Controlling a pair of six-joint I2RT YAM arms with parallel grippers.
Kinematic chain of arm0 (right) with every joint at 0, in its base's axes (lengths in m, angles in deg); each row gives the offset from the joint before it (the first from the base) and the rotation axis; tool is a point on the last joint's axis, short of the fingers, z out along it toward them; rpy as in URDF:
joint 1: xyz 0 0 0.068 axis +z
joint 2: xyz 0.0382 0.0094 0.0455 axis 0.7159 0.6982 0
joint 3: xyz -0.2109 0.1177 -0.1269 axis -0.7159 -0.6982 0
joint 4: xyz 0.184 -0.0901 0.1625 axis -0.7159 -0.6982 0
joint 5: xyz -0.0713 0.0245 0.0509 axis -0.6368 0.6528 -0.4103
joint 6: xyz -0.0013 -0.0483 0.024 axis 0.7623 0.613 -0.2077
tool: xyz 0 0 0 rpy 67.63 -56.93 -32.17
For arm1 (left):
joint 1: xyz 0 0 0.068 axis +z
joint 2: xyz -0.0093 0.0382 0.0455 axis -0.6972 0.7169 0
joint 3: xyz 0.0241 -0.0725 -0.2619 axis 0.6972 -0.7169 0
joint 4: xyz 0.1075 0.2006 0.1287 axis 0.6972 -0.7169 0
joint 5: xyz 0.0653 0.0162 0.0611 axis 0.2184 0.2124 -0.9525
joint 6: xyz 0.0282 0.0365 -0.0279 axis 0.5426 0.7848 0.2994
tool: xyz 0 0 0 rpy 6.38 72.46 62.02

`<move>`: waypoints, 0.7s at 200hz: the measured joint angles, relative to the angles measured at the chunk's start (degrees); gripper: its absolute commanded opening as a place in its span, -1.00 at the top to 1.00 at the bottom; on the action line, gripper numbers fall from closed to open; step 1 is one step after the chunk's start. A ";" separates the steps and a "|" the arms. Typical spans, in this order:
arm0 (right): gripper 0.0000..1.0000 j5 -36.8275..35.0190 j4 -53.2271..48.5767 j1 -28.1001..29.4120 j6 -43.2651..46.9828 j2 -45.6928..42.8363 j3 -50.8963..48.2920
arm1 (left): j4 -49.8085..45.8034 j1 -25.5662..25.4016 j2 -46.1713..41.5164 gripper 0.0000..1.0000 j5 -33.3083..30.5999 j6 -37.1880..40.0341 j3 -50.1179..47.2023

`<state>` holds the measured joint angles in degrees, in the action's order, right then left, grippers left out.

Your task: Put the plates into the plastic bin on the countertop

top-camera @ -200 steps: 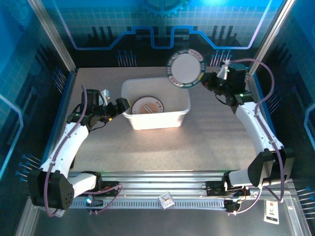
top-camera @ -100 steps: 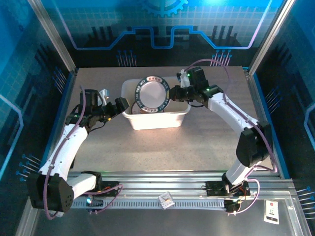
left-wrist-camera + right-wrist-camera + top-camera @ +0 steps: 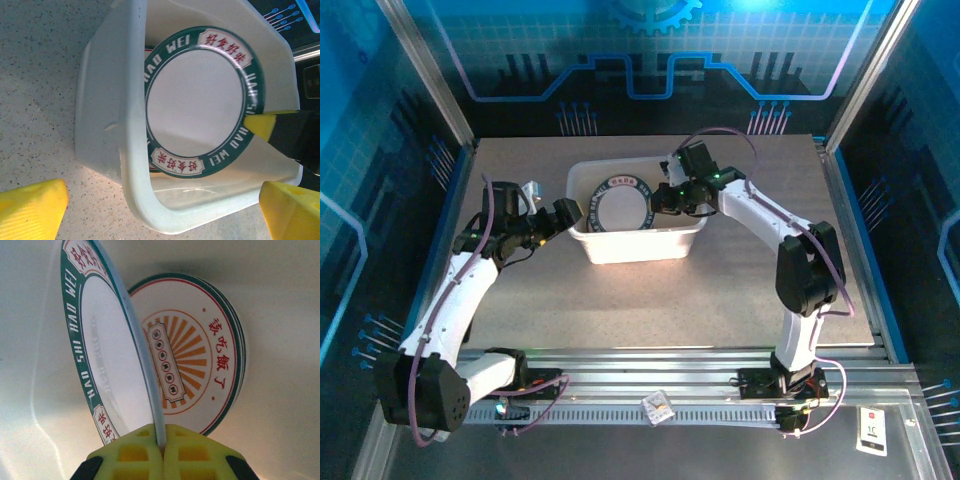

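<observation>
I will lower my right gripper slightly toward the orange sunburst plate (image 3: 200, 355) and release the green-rimmed plate's edge, as that resting place is below my gripper in the bin.
The white plastic bin (image 3: 636, 246) stands mid-back on the beige countertop (image 3: 740, 285). My right gripper (image 3: 658, 199) is shut on the edge of a green-rimmed, white-centred plate (image 3: 624, 203) and holds it tilted inside the bin. Under it on the bin floor lies an orange sunburst plate (image 3: 200, 355). From the right wrist, the held plate (image 3: 100, 355) rises edge-on from the shut gripper (image 3: 162, 442). My left gripper (image 3: 570, 213) is open just off the bin's left end. In the left wrist view the bin's corner (image 3: 135, 150) and the held plate (image 3: 200, 100) lie ahead of the open gripper (image 3: 160, 215).
Blue walls and metal posts close in the countertop on three sides. A metal rail runs along the front, with a small packet (image 3: 658, 406) on it and a white tag (image 3: 871, 428) at its right end.
My right arm swung from the back right corner to the bin with the green-rimmed plate and lowered it inside. The left arm has stayed put, open.
</observation>
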<state>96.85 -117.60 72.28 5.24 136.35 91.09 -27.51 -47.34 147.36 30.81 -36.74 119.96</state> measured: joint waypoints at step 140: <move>-0.02 -1.57 -3.98 0.00 0.02 4.81 2.16 | 0.02 0.00 2.99 -0.98 0.02 0.00 -0.31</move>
<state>95.27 -121.58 72.28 5.26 141.16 93.25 -27.49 -47.34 150.35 30.83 -36.74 119.66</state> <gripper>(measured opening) 0.492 0.991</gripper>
